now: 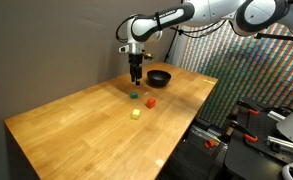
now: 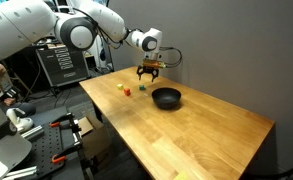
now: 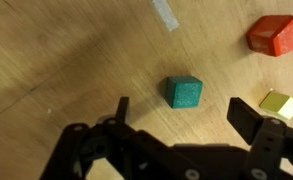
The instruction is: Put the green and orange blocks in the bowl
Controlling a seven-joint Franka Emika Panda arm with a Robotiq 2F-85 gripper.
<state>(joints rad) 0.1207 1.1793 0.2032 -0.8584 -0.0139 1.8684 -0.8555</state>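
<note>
The robot's gripper is above the block, which lies between its open fingers, so it needs to go straight down around the sides of the green block [image 1: 133,96] [image 3: 184,92] and close.
The green block [image 3: 184,92] lies on the wooden table, seen between my fingers in the wrist view. The red block [image 3: 274,35] lies apart from it at the upper right. Both exterior views show the green block [image 1: 133,96] [image 2: 143,88] and the red block [image 1: 151,101] [image 2: 129,92] apart. The black bowl [image 1: 159,76] [image 2: 166,97] sits on the table beyond them and looks empty. My gripper [image 3: 184,115] [image 1: 137,75] [image 2: 149,72] is open and empty, hanging above the green block.
A pale yellow cube [image 3: 280,103] [image 1: 136,114] [image 2: 121,87] lies near the two blocks. A strip of tape [image 3: 165,14] is on the wood. The table edge [image 1: 201,110] drops off beside racks and equipment.
</note>
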